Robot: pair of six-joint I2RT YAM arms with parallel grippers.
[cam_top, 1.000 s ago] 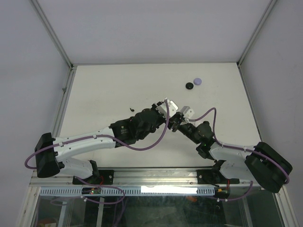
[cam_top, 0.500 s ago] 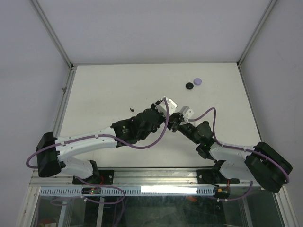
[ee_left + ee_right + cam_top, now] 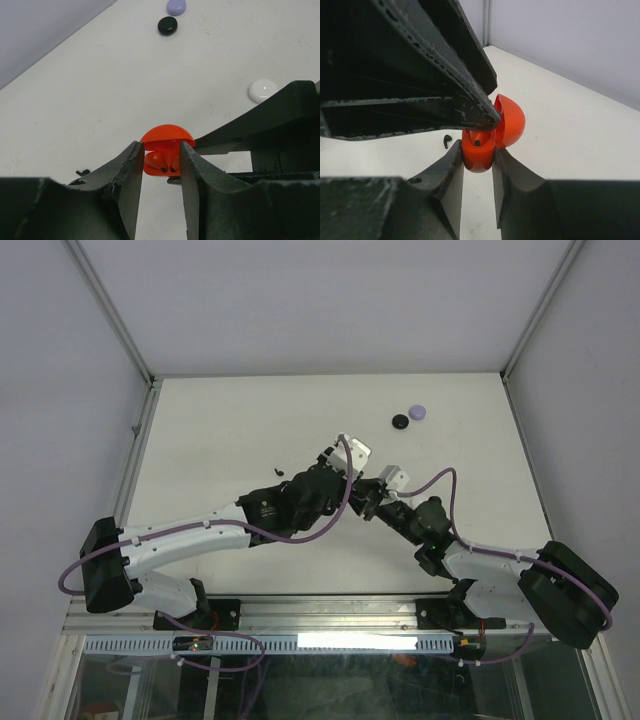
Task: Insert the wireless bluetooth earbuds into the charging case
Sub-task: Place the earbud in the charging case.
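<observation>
The tabletop by the white disc is below and to the right in the top view. My right gripper will next lower the filled case there and release it.
The red charging case (image 3: 479,159) is held off the table with its lid (image 3: 512,122) swung open, and my right gripper (image 3: 478,150) is shut on its lower body. Two red earbuds (image 3: 156,161) sit stem-down in the case (image 3: 167,135). My left gripper (image 3: 160,146) is right above the case, jaws a little apart with nothing between them; one of its fingers (image 3: 445,110) reaches over the case's mouth. Seen from the top camera, both grippers (image 3: 362,483) (image 3: 372,496) meet at mid table and hide the case. A black earbud (image 3: 447,140) (image 3: 281,472) lies loose on the table.
A black disc (image 3: 400,421) and a pale purple disc (image 3: 418,412) lie together towards the back right. A white disc (image 3: 263,89) rests on the table beyond the right arm. The table's walls stand left, right and behind.
My left gripper's jaws have parted a little and its wrist has drawn slightly back and up from the case. The right gripper and the case have stayed put.
</observation>
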